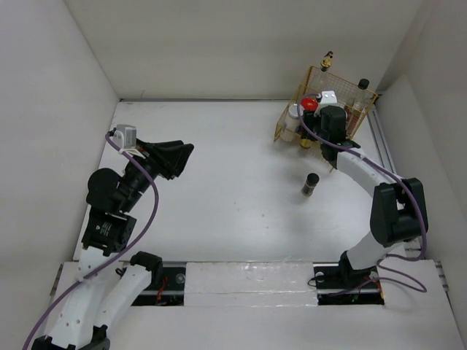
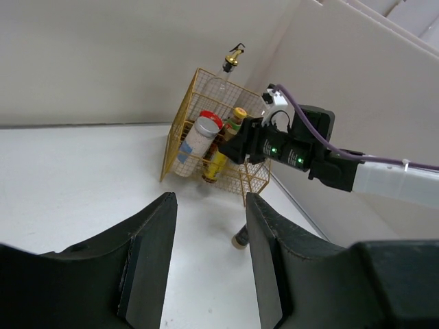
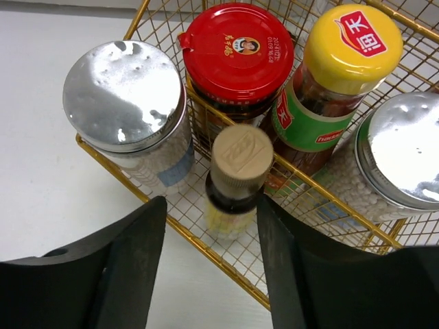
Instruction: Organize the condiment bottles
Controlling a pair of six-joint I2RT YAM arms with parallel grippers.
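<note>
I will next pull my right gripper back from the basket, and then I will lower it to the dark bottle's cap [image 1: 313, 179].
The gold wire basket [image 1: 286, 125] stands at the far right and holds several condiment bottles. In the right wrist view I see a silver-capped jar [image 3: 123, 96], a red-capped jar [image 3: 236, 51], a yellow-capped bottle [image 3: 350, 44] and a small tan-capped bottle [image 3: 240, 161] upright inside the basket [image 3: 226, 264]. My right gripper [image 3: 212, 205] [image 1: 332, 125] is open above the basket's front edge; the tan-capped bottle is just beyond its fingertips, close to the right finger. One dark bottle [image 1: 310, 184] [image 2: 240, 238] stands alone on the table. My left gripper [image 1: 175, 157] [image 2: 209, 205] is open and empty, far left.
A tall bottle with a gold pourer [image 1: 328, 57] [image 2: 231, 62] and a black-capped bottle [image 1: 363, 84] stand at the basket's back. White walls close in the table at the back and on both sides. The right wall has a rail [image 1: 379, 142] along its foot.
</note>
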